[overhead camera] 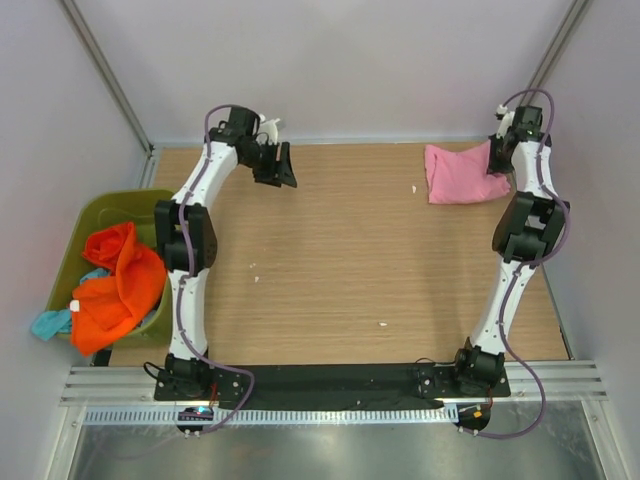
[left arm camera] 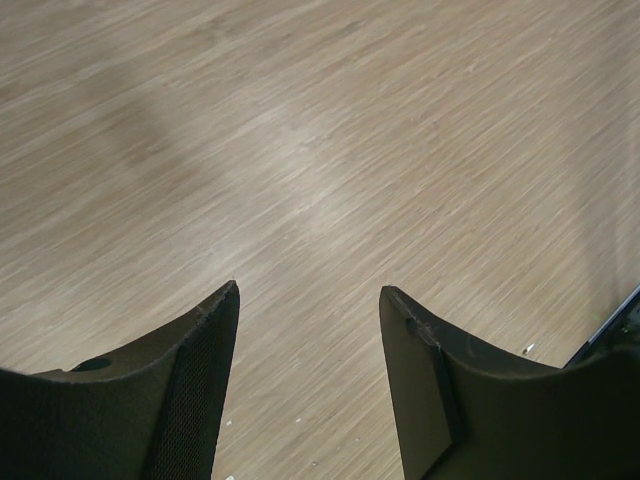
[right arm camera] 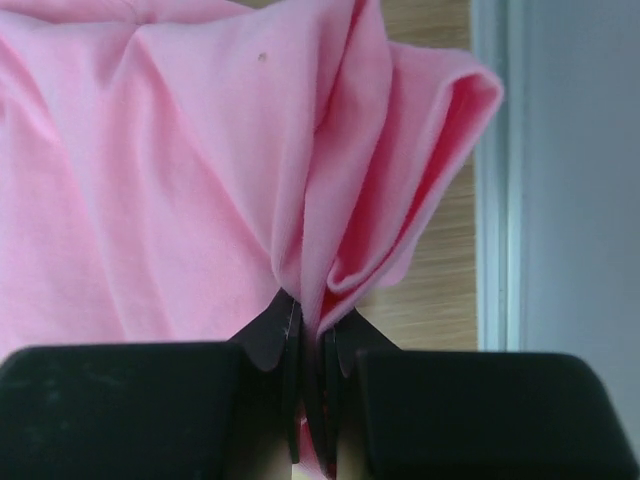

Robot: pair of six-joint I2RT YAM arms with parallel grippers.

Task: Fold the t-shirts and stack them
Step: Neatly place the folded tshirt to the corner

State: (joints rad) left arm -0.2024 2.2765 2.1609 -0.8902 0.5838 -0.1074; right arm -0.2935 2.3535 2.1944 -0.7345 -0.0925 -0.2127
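Observation:
Bare wood still shows between the pink t-shirt (right arm camera: 190,170) and the white wall bar (right arm camera: 499,210), so next I will move my right gripper outward, closer to that bar, and release the t-shirt.
A folded pink t-shirt (overhead camera: 458,174) lies at the far right of the wooden table (overhead camera: 340,260). My right gripper (overhead camera: 497,160) is shut on its right edge; in the right wrist view the pink t-shirt (right arm camera: 190,170) bunches up between the closed fingers, at the gripper (right arm camera: 312,330). Orange t-shirts (overhead camera: 118,285) and a bit of teal cloth (overhead camera: 48,322) hang over the bin at the left. My left gripper (overhead camera: 282,166) hovers open at the far left-centre of the table, empty, with only bare wood between the fingers of the gripper (left arm camera: 308,300).
The olive-green bin (overhead camera: 98,212) stands off the table's left edge. A white wall rail (right arm camera: 492,170) runs just right of the pink shirt. Small white specks (overhead camera: 382,324) lie on the wood.

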